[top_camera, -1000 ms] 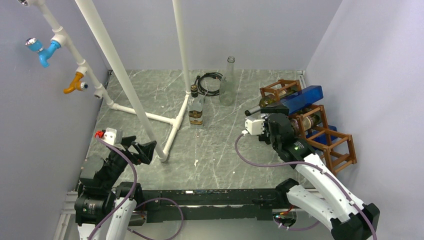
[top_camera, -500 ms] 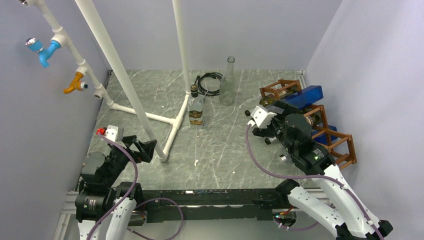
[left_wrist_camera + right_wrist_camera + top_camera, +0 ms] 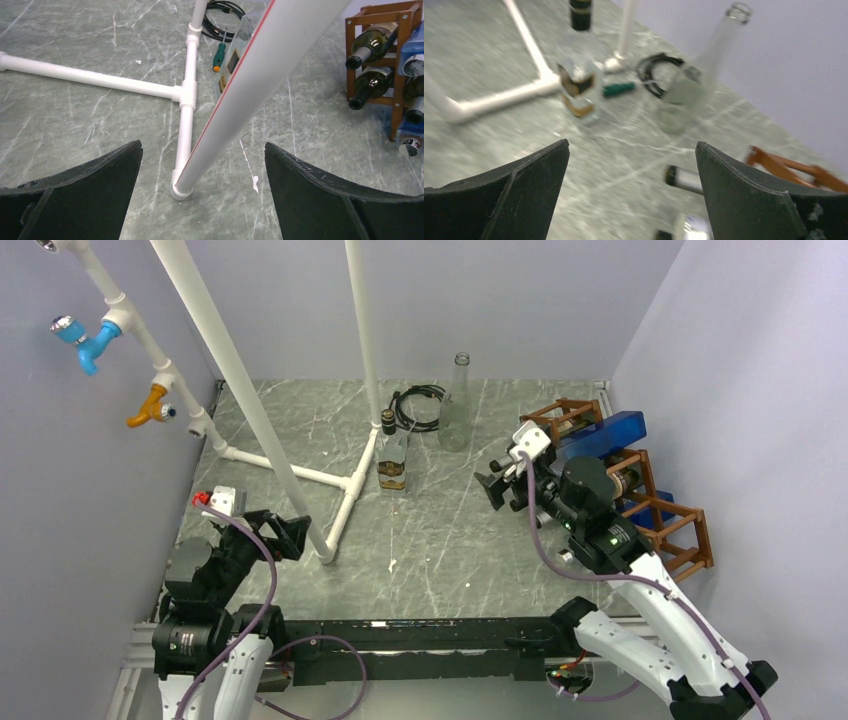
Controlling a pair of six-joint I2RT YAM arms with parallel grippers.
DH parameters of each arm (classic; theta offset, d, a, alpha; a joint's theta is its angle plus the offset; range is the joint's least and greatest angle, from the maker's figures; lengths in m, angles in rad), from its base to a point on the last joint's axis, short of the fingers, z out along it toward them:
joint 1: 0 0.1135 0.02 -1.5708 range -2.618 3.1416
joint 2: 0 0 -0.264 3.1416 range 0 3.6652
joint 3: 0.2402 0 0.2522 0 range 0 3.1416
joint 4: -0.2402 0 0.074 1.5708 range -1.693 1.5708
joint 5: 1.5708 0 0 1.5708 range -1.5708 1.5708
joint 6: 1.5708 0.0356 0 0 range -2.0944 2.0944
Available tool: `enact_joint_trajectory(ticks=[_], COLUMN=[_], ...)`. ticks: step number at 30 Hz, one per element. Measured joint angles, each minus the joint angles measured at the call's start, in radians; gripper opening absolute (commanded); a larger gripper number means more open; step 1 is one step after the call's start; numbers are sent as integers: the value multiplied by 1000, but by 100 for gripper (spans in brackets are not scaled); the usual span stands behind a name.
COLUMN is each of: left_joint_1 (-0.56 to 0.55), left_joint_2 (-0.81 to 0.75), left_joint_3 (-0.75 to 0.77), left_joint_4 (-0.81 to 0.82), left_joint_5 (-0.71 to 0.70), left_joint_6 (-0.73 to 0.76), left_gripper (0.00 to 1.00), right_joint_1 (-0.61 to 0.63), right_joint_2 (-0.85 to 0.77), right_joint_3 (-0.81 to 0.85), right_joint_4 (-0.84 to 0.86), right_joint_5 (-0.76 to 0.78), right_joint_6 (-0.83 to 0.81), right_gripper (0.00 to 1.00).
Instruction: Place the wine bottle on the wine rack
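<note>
I will next move the empty fingers of my right gripper outward and to the left in the top view, toward the liquor bottle's black cap [image 3: 388, 420] [image 3: 580, 14].
The reddish-brown wine rack [image 3: 704, 538] stands at the right wall. In the left wrist view two dark wine bottles [image 3: 372, 42] [image 3: 369, 85] lie in the rack's [image 3: 349, 60] cells, necks pointing out. My right gripper [image 3: 500, 490] hovers open left of the rack, holding nothing. The blurred right wrist view shows its empty jaws [image 3: 632, 145] and a bottle neck [image 3: 681, 179] beside the right finger. My left gripper [image 3: 290, 535] stays open and empty near the left front, facing a slanted white pipe [image 3: 260, 75].
A white pipe frame [image 3: 300, 475] crosses the table's left and middle. A small labelled liquor bottle [image 3: 392, 455] and a clear empty bottle [image 3: 457, 405] stand at the back, near a black cable coil [image 3: 418, 405] and a green screwdriver [image 3: 218, 56]. A blue glass bottle [image 3: 605, 435] rests on the rack.
My right gripper has pulled back from the rack, moving left and toward the back, and now faces the table's middle. The left arm has barely shifted.
</note>
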Motion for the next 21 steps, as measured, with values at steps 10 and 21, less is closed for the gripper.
enact_joint_trajectory(ticks=[10,21], left_joint_1=[31,42], left_joint_2=[41,54], left_joint_3=[0,0], left_joint_4=[-3,-3], left_joint_5=[0,0], left_joint_6=[0,-3], left_gripper=[97,97], right_joint_1=[3,43], right_joint_2=[222,460], right_joint_3=[-1,66], right_joint_4=[221,353], right_joint_5=[-72,-58], right_joint_6=[492,670], right_gripper=[100,100])
